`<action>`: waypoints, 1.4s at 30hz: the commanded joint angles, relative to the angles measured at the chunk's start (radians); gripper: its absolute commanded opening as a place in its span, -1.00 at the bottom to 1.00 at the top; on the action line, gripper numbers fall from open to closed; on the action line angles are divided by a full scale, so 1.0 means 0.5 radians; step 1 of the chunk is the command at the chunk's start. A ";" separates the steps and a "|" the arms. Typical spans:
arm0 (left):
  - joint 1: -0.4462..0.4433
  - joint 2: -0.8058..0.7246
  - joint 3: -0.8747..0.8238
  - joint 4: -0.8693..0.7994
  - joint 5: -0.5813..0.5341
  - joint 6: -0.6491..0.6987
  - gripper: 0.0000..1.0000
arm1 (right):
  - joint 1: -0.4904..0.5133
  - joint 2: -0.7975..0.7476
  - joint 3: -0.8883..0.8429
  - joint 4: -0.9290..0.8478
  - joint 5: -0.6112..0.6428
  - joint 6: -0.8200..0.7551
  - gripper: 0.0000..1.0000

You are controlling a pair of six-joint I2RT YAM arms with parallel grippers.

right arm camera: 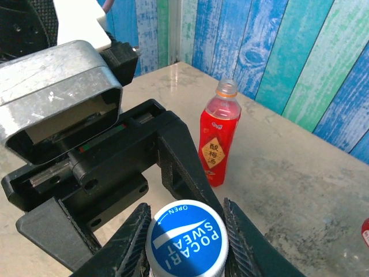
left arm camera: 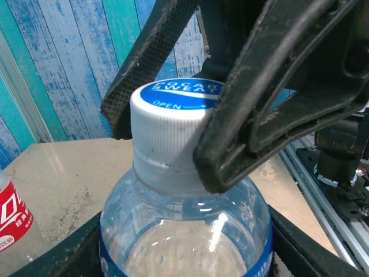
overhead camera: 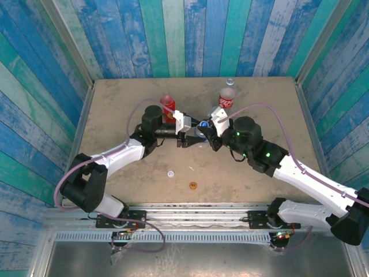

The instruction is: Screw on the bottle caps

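My right gripper should carry the bottle by its cap outward onto the tabletop, between the wrapped bottle and the cola bottle, and let go of it, because that gap is empty.
A clear bottle with a blue label (left arm camera: 184, 231) is held upright above the table's middle (overhead camera: 202, 126). My left gripper (left arm camera: 184, 254) is shut around its body, with a dark finger (left arm camera: 314, 248) on each side. The blue-topped cap (right arm camera: 187, 242) sits on the bottle's neck (left arm camera: 173, 130). My right gripper (right arm camera: 187, 245) is shut on this cap, its ribbed fingers (right arm camera: 135, 242) pressed to both sides. From above, the left gripper (overhead camera: 189, 138) and right gripper (overhead camera: 205, 136) meet at the bottle. A white cap (overhead camera: 171, 173) and an orange cap (overhead camera: 193, 186) lie loose on the near table.
The red-and-yellow wrapped bottle (overhead camera: 167, 105) stands uncapped behind the left gripper (right arm camera: 219, 141). The red cola bottle (overhead camera: 226, 98) stands behind the right gripper (left arm camera: 12, 222). The cola bottle's clear top (overhead camera: 230, 82) is near the back wall. Striped walls enclose the table.
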 commanded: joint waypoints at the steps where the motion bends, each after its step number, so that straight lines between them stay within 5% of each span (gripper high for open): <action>1: 0.002 0.026 0.010 0.013 -0.007 0.035 -0.02 | 0.002 -0.006 0.041 -0.018 -0.015 -0.005 -0.55; 4: 0.002 0.015 -0.069 0.199 -0.069 -0.045 0.32 | 0.004 -0.019 0.023 -0.010 0.047 0.006 -0.58; 6: 0.002 -0.017 -0.169 0.408 -0.214 -0.164 0.79 | 0.001 -0.030 -0.009 0.025 0.172 0.044 -0.64; 8: 0.001 -0.069 -0.287 0.570 -0.410 -0.254 0.98 | -0.012 -0.028 -0.052 0.094 0.268 0.085 -0.67; 13: 0.002 -0.314 -0.710 0.950 -0.978 -0.496 0.88 | -0.090 0.080 -0.099 0.275 0.407 0.180 -0.68; 20: 0.002 -0.674 -1.161 0.940 -1.494 -0.653 0.88 | -0.187 0.508 0.014 0.616 0.397 0.216 -0.69; 42: 0.041 -0.912 -1.363 0.727 -1.660 -0.687 0.88 | -0.401 1.889 1.108 0.765 0.307 0.281 -0.65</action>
